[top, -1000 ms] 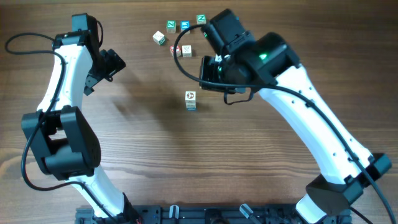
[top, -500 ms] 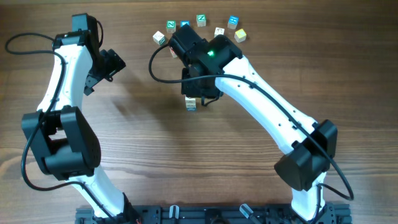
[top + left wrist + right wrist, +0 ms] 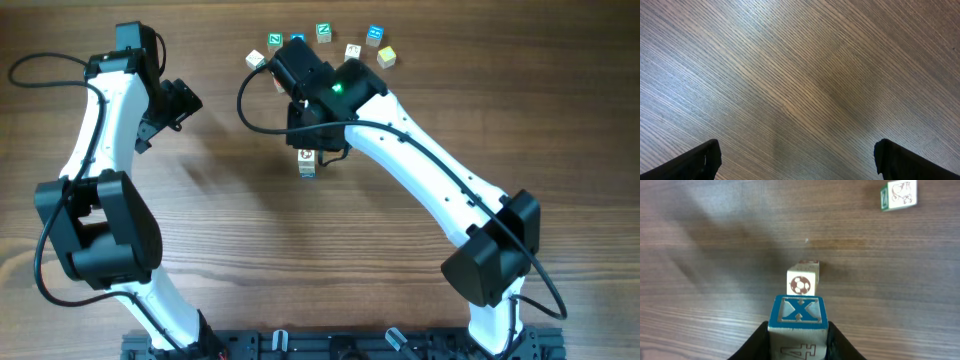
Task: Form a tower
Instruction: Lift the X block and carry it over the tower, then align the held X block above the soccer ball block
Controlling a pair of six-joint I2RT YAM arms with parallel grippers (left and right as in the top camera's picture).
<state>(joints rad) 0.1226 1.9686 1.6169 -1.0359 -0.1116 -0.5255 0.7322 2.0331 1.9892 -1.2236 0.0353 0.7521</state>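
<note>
My right gripper lowers the blue-trimmed cube (image 3: 799, 311), still hanging clear, onto the tower's football-marked top cube (image 3: 800, 284) next and releases, since that cube stands below the gripper.
The tower (image 3: 307, 164) is a slim stack of pale cubes at mid-table. In the right wrist view its top cube (image 3: 802, 282) bears a brown football mark. My right gripper (image 3: 799, 330) is shut on a blue-trimmed cube (image 3: 799, 311) with a 4 on top and an X on its side. That cube hangs just short of the tower and is apart from it. From overhead, the right gripper (image 3: 322, 145) sits under its arm beside the tower. My left gripper (image 3: 185, 100) is far to the left, open (image 3: 797, 160) over bare wood.
Several loose cubes lie in an arc at the back: a pale one (image 3: 257, 60), green-marked ones (image 3: 275, 40) (image 3: 323, 31), a blue one (image 3: 374, 35) and a yellowish one (image 3: 387, 56). One green-edged cube (image 3: 899, 194) shows in the right wrist view.
The right arm has swung left from the loose cubes at the back, carrying the blue X cube up to the tower. The left arm has not moved.
</note>
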